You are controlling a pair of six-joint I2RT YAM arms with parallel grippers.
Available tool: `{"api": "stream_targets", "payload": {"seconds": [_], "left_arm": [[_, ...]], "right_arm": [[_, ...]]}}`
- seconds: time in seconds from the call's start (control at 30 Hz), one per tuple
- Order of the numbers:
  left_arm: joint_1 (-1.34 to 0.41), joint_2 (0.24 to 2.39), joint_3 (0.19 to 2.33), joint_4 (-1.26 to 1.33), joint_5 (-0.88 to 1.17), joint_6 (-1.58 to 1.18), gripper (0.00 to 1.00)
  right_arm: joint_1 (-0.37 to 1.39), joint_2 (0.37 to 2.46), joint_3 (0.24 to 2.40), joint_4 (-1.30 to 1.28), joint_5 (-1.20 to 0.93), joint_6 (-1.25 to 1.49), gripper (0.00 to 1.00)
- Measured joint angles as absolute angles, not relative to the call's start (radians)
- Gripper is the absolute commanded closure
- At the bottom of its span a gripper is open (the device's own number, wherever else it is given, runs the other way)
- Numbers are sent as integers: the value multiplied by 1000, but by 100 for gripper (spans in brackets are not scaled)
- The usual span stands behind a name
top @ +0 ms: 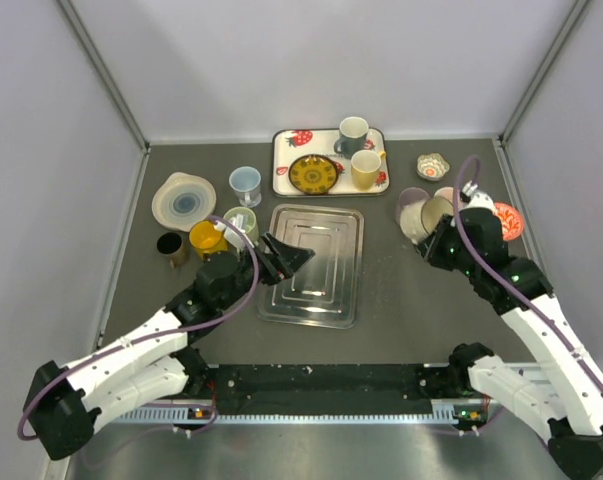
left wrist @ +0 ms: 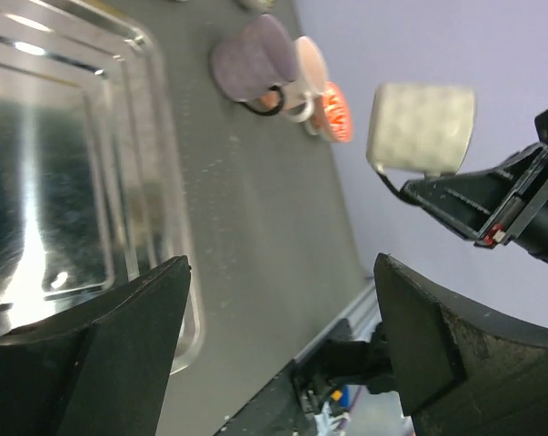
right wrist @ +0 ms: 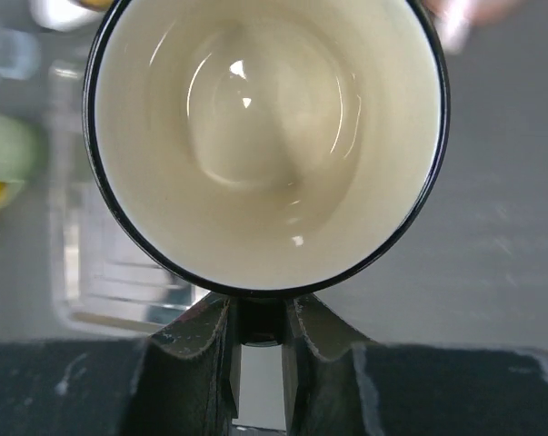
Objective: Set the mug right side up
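Observation:
I need to lower my right gripper to the bare tabletop below next, turn the tilted mug level so it stands base down, and let go of the mug's handle.
The mug [right wrist: 264, 136] has a cream inside and a black rim, and its mouth faces my right wrist camera. My right gripper [right wrist: 260, 313] is shut on its dark handle. In the top view the mug [top: 428, 215] is held tilted at the right, with the right gripper [top: 436, 232] just to the right and in front of it. In the left wrist view it shows as a speckled pale mug [left wrist: 422, 129] in the air. My left gripper [top: 286, 260] is open and empty over the steel tray's left edge, and it also shows in its own wrist view [left wrist: 283, 336].
A steel tray [top: 311, 300] lies mid-table. A strawberry tray [top: 284, 160] at the back holds two mugs and a yellow plate. A purple mug [top: 409, 198], a pink cup and a red bowl [top: 510, 222] lie near the held mug. Cups and plates [top: 184, 200] stand left.

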State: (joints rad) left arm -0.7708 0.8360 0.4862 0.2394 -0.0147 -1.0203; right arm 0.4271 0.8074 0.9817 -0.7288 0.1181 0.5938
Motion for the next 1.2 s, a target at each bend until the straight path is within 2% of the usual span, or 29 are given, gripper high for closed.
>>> {"api": "stream_targets", "payload": {"seconds": [0.3, 0.5, 0.9, 1.0, 1.03, 1.1, 1.13, 1.2], "left_arm": [[-771, 837, 561, -33, -97, -940, 15], [-771, 840, 570, -152, -138, -917, 16], [-771, 782, 551, -234, -177, -913, 16], [-771, 780, 550, -243, -179, -913, 14], [-771, 781, 549, -247, -181, -913, 14], [-771, 781, 549, -253, -184, -912, 12], [-771, 781, 549, -257, -186, -912, 12], [-771, 782, 550, -265, -193, -908, 11]], "right_arm": [[305, 866, 762, -902, 255, 613, 100], [212, 960, 706, -864, 276, 638, 100], [140, 1145, 699, -739, 316, 656, 100], [121, 1183, 712, -710, 329, 650, 84], [119, 1192, 717, -704, 331, 646, 74], [115, 1198, 720, -694, 333, 638, 62], [115, 1197, 720, -692, 331, 636, 49], [115, 1182, 720, -692, 329, 627, 32]]}}
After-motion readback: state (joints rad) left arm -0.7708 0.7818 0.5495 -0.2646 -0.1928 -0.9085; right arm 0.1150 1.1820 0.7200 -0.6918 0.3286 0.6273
